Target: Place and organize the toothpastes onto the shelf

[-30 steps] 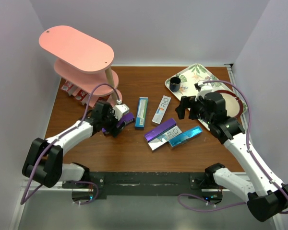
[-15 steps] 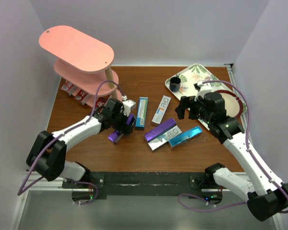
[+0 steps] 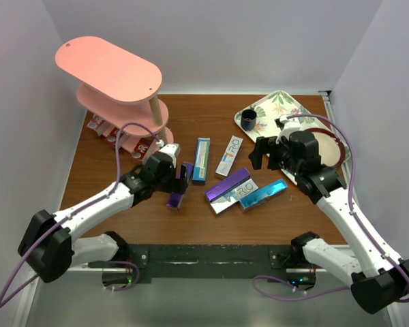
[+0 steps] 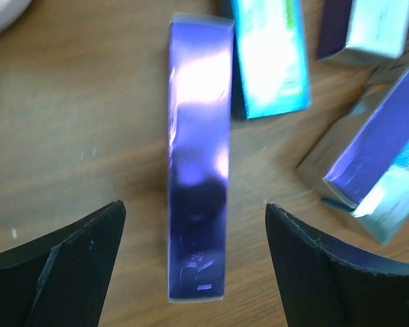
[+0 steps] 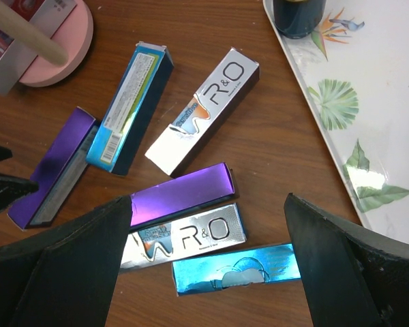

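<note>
The teal carton (image 3: 201, 159) lies close beside the purple carton's far end, so my left gripper should move back and down onto the near end of the purple carton (image 3: 175, 201).
The pink shelf (image 3: 109, 68) stands at the far left, with red cartons (image 3: 112, 133) on its bottom tier. My left gripper (image 3: 180, 178) is open and hovers over a purple carton (image 4: 198, 163) that lies flat on the table between its fingers (image 4: 68, 266) without touching them. A teal carton (image 3: 201, 159) and a silver carton (image 3: 228, 155) lie mid-table. My right gripper (image 3: 264, 153) is open and empty above a cluster of a purple carton (image 5: 180, 194), a silver carton (image 5: 184, 238) and a blue carton (image 5: 235, 269).
A leaf-patterned tray (image 3: 276, 109) at the back right holds a dark cup (image 3: 249, 120) and a dark red plate (image 3: 334, 146). A wooden shelf post (image 3: 154, 112) stands just behind my left arm. Walls close in the table on three sides.
My left arm has swung right and toward the table's middle. The purple carton under it has turned from slanting to nearly lengthwise and shifted right. The right arm has not moved.
</note>
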### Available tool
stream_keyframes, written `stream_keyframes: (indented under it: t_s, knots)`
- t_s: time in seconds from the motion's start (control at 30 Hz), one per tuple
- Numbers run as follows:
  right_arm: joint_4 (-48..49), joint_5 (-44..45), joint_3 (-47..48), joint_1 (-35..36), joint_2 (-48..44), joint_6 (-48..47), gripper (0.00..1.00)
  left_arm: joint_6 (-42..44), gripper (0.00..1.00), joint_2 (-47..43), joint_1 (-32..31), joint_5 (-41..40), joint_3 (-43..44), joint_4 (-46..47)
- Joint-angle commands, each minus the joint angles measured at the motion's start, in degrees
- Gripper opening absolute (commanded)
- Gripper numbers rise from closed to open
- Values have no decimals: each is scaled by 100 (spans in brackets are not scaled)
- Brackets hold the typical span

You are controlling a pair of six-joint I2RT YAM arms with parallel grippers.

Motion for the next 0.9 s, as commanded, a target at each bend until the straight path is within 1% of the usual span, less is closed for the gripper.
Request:
stream_keyframes:
  t_s: [0.0, 0.07, 0.17, 0.3, 0.47, 0.57, 0.6, 0.63, 0.77, 0.8, 0.87]
  knots:
    - [188, -29, -14, -24, -23, -93, 99, -1029, 89, -564, -675, -1195, -539, 151]
    - [180, -38, -5, -24, -6, -75, 98, -1388, 90, -793, -1036, -1643, -767, 81]
    - [171, -38, 3, -24, -5, -84, 98, -1723, 90, -960, -1283, -2005, -1031, -33]
    - [153, -30, 3, -24, -6, -84, 98, -1803, 90, -961, -1381, -2015, -1242, 28]
    - [153, 6, 3, -24, -14, -84, 99, -1777, 88, -548, -1504, -1979, -1357, 204]
    - [136, 14, 3, -24, -14, -84, 99, -1838, 82, -354, -1583, -2084, -1418, 300]
    - [145, 6, -5, -24, -14, -84, 99, -1847, 77, -319, -1609, -2120, -1462, 379]
    - [136, 14, -5, -24, -14, -84, 99, -1865, 74, -310, -1644, -2172, -1480, 423]
    - [145, 6, -5, -33, 3, -84, 99, -1847, 68, -266, -1802, -2418, -1559, 643]
    - [153, -3, -5, -24, 12, -84, 98, -1830, 65, -240, -1829, -2471, -1602, 774]
    - [145, -3, -5, -15, 30, -84, 99, -1769, 64, -205, -1864, -2550, -1664, 933]
